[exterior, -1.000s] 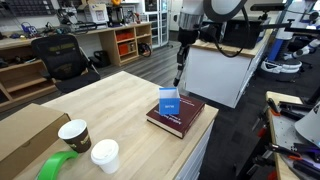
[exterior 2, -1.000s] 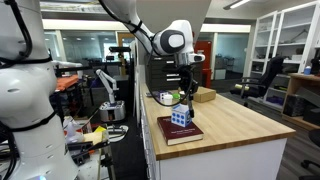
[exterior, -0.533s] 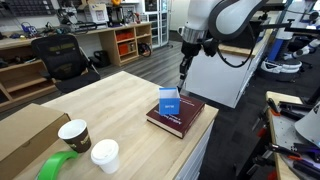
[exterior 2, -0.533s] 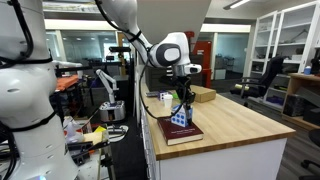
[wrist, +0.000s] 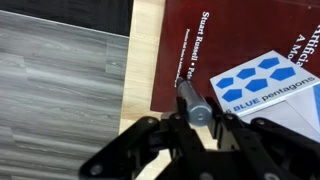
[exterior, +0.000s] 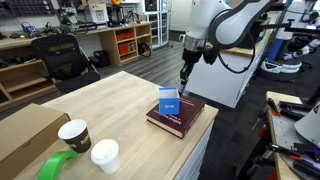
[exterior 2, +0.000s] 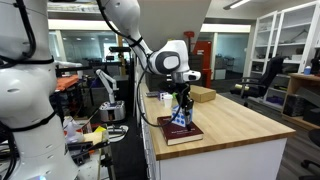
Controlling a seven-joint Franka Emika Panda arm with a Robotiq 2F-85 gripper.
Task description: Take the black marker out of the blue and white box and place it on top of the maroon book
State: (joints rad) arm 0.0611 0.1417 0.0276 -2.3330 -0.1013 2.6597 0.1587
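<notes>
My gripper is going to lower and move slightly away from the blue and white box [exterior: 168,102] onto the bare cover of the maroon book, where the black marker has open space.
The maroon book [exterior: 178,116] lies at the table's corner, also in the other exterior view [exterior 2: 178,132] and the wrist view [wrist: 215,45]. The blue and white box [exterior: 168,102] stands upright on it; it also shows in an exterior view [exterior 2: 178,117] and, with blue pentagons on its white label, in the wrist view [wrist: 262,82]. My gripper [exterior: 184,80] hangs above the book's far end, close to the box [exterior 2: 183,100]. In the wrist view it [wrist: 197,118] is shut on the silver-grey marker [wrist: 193,101], held end-on over the book beside the box.
Two paper cups [exterior: 73,135] [exterior: 105,154], a green tape roll [exterior: 57,167] and a large brown cardboard box [exterior: 22,132] sit at the table's near end. The table edge [exterior: 205,130] drops off just past the book. Office chairs and shelves stand behind.
The gripper has come down and moved closer to the book and box, carrying the marker. The book, box and cups have not moved.
</notes>
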